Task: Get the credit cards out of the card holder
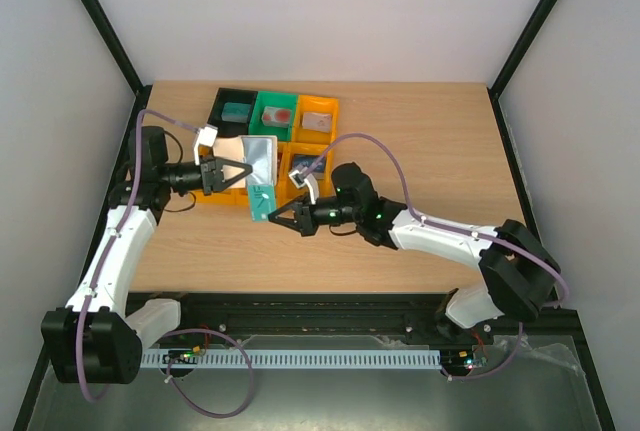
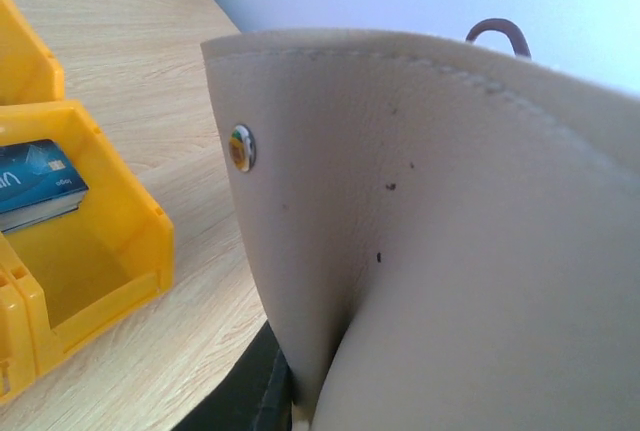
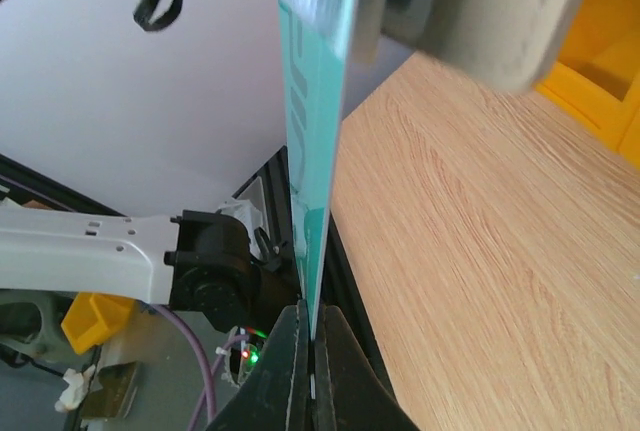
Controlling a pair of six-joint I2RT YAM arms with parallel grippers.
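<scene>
The bare patch of tabletop lies below my left gripper, nearer my base. My left gripper will next move back and down and let go of the card holder [image 1: 259, 155] there.
The tan-beige card holder [image 1: 259, 155] hangs in the air over the bins, with my left gripper [image 1: 243, 171] shut on its left edge. It fills the left wrist view as a beige flap [image 2: 450, 231] with a snap stud, hiding my fingertips. A teal credit card [image 1: 262, 200] sticks out below the holder, and my right gripper [image 1: 273, 216] is shut on its lower end. In the right wrist view the card [image 3: 315, 151] stands edge-on between the closed black jaws of my right gripper [image 3: 315, 371], with the holder [image 3: 500, 11] at the top. Whether the card's far end is still inside is unclear.
A row of bins stands at the back: black [image 1: 220, 111], green [image 1: 258, 116], orange [image 1: 335, 116]. More orange bins lie under the holder; one [image 2: 110, 251] holds a thick stack of dark blue cards [image 2: 35, 181]. Bare wooden table [image 1: 420, 151] spreads to the right.
</scene>
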